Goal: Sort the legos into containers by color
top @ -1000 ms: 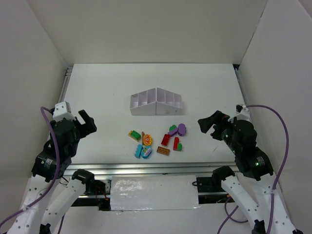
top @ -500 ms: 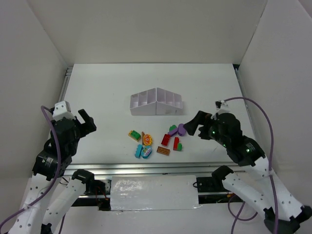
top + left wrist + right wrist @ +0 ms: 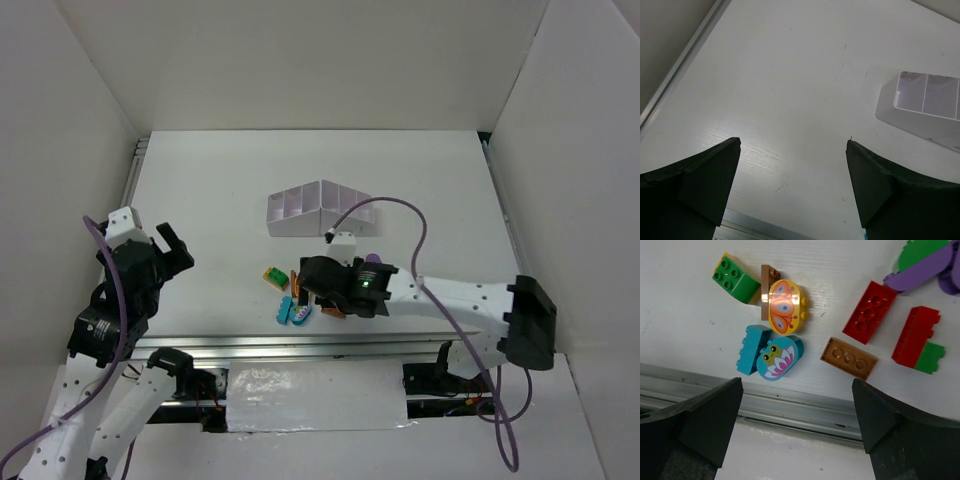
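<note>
My right gripper moves its open fingers down and to the left in the top view around the teal frog brick (image 3: 300,315) (image 3: 771,354) next.
The legos lie in a loose pile near the table's front edge. In the right wrist view I see a green-on-yellow brick (image 3: 735,277), a yellow butterfly brick (image 3: 786,305), a teal frog brick (image 3: 771,354), a flat brown plate (image 3: 848,358), a red brick (image 3: 870,312), a red-and-green piece (image 3: 917,340) and purple pieces (image 3: 927,262). My right gripper (image 3: 796,385) (image 3: 303,283) hovers open above the pile with nothing between its fingers. The white container tray (image 3: 320,210) (image 3: 930,105) stands behind the pile. At the left, my left gripper (image 3: 175,250) (image 3: 794,142) is open over bare table.
An aluminium rail (image 3: 790,410) runs along the table's front edge, just below the teal frog brick. White walls close in the table on the left, right and back. My right arm (image 3: 450,295) stretches across the front right of the table.
My right arm has swung from the right side leftward and now reaches over the lego pile. The left arm has barely moved. No brick has shifted.
</note>
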Available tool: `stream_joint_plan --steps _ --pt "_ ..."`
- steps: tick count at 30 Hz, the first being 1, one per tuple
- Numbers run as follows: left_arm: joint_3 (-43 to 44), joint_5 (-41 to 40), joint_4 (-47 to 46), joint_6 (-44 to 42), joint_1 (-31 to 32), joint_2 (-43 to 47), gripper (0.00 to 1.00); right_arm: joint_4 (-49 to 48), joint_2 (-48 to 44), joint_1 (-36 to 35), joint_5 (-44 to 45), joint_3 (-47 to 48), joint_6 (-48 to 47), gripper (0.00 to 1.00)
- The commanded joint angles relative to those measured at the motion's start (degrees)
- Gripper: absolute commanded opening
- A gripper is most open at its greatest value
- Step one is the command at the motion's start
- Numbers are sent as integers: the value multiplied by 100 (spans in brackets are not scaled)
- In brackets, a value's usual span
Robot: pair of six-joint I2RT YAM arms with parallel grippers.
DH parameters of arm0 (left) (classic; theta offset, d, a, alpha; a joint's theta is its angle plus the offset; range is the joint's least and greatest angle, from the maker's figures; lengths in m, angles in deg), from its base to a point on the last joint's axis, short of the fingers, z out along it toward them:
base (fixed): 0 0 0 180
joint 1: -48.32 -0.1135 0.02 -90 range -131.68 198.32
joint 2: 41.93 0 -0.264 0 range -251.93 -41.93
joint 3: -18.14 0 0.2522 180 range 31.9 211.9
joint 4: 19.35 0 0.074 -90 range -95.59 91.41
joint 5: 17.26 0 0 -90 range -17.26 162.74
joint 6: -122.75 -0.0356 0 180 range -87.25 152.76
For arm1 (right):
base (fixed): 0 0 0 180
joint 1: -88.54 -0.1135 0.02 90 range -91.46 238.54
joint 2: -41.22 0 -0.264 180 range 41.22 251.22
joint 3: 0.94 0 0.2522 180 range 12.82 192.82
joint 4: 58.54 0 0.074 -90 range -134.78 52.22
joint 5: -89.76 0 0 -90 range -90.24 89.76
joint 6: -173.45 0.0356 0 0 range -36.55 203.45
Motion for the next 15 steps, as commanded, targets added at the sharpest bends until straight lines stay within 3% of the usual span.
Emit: stream_joint_plan --steps 1,10,15 --pt "133 74 -193 13 -37 105 100 -438 700 -184 523 455 699 97" --pt "90 92 -228 13 -28 342 100 -826 1801 -228 258 710 954 86" --pt "90 145 -228 -5 -19 325 100 -1045 1942 -228 109 570 1069 84"
